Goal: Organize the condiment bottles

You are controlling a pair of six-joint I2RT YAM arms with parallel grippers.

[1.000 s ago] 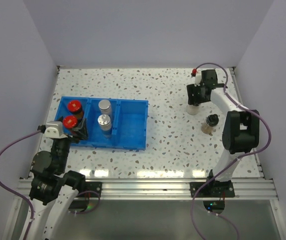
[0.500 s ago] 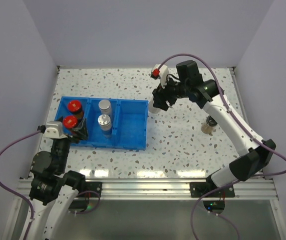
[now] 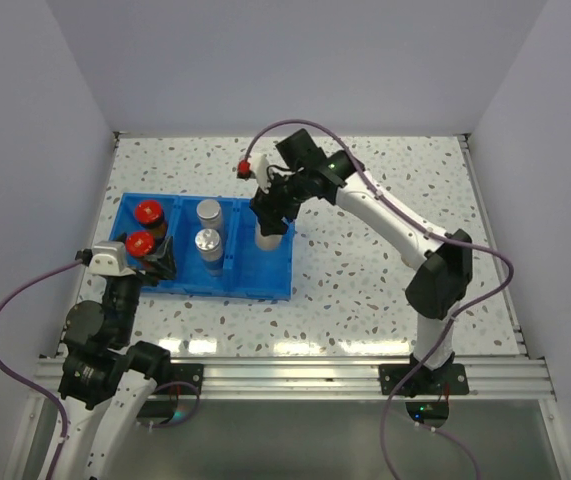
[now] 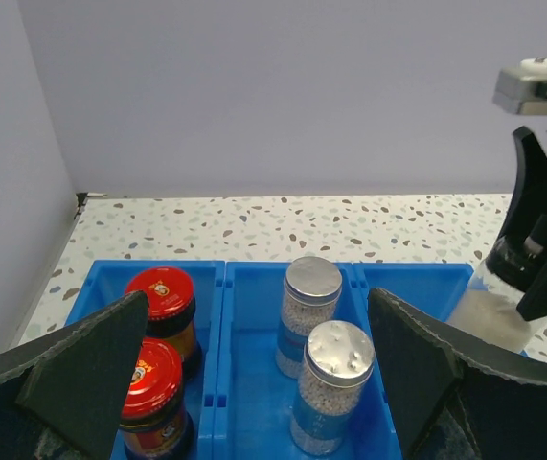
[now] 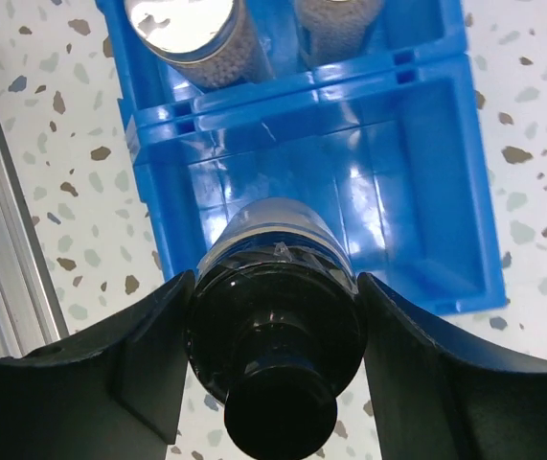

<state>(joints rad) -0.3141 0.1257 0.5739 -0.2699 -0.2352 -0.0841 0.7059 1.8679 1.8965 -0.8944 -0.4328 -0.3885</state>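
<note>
The clear bottle still hangs above the bottom of the tray's empty section beside the silver-topped shakers, so the robot's right gripper will next go down into that section and open there.
My right gripper [image 3: 270, 205] is shut on a clear bottle with a black cap [image 3: 268, 234] and holds it over the right compartment of the blue tray [image 3: 265, 293]. In the right wrist view the bottle [image 5: 275, 287] sits between both fingers [image 5: 110, 383], above the compartment floor. Two red-lidded jars [image 3: 147, 211] [image 3: 141, 243] stand in the left compartment, two silver-topped shakers [image 3: 209, 211] [image 3: 208, 243] in the middle one. My left gripper [image 4: 263, 393] is open and empty at the tray's near left, facing the jars [image 4: 161, 302] and shakers [image 4: 335, 379]. The second clear bottle is hidden.
The right arm [image 3: 395, 225] stretches across the speckled table from its base at the near right. White walls close the back and sides. A metal rail [image 3: 295, 375] runs along the near edge. The tray's right compartment [image 5: 369, 192] holds nothing else.
My right gripper has carried the clear bottle leftward from the table's far right to above the tray's right compartment. The left arm has not moved.
</note>
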